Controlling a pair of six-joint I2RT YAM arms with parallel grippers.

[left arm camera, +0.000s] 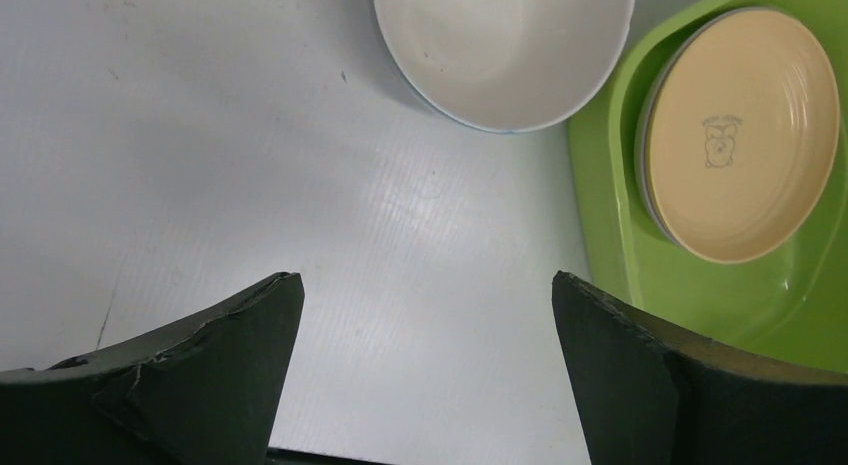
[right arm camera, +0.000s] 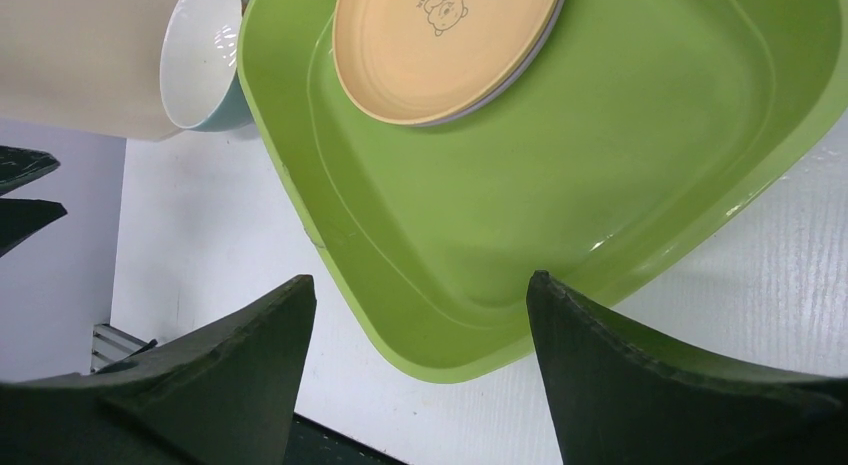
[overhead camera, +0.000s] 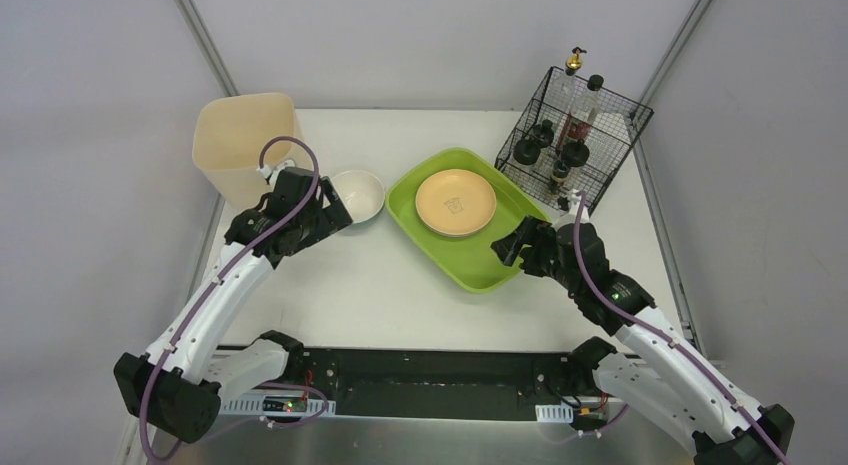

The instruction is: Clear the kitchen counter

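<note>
My open left gripper moves down and outward onto the bowl's near rim (overhead camera: 353, 222) (left arm camera: 412, 91) next, since bare counter lies between its fingers and the bowl sits ahead.
The kitchen counter (overhead camera: 400, 285) is a white tabletop. On it stand a white bowl (overhead camera: 358, 193) and a green tray (overhead camera: 480, 270) that holds a yellow-orange plate (overhead camera: 455, 202). My left gripper (overhead camera: 333, 209) is open and empty, just left of the bowl. In the left wrist view the bowl (left arm camera: 505, 45) lies ahead of the gripper (left arm camera: 425, 281), with bare counter (left arm camera: 250, 135) between the fingers. My right gripper (overhead camera: 507, 247) is open and empty at the tray's right front edge. In the right wrist view the tray's corner (right arm camera: 470, 345) lies between its fingers (right arm camera: 420, 280).
A tall beige bin (overhead camera: 245, 135) stands at the back left, behind the left gripper. A black wire basket (overhead camera: 572, 135) with several bottles stands at the back right. Grey metal framing (overhead camera: 660, 235) edges the counter.
</note>
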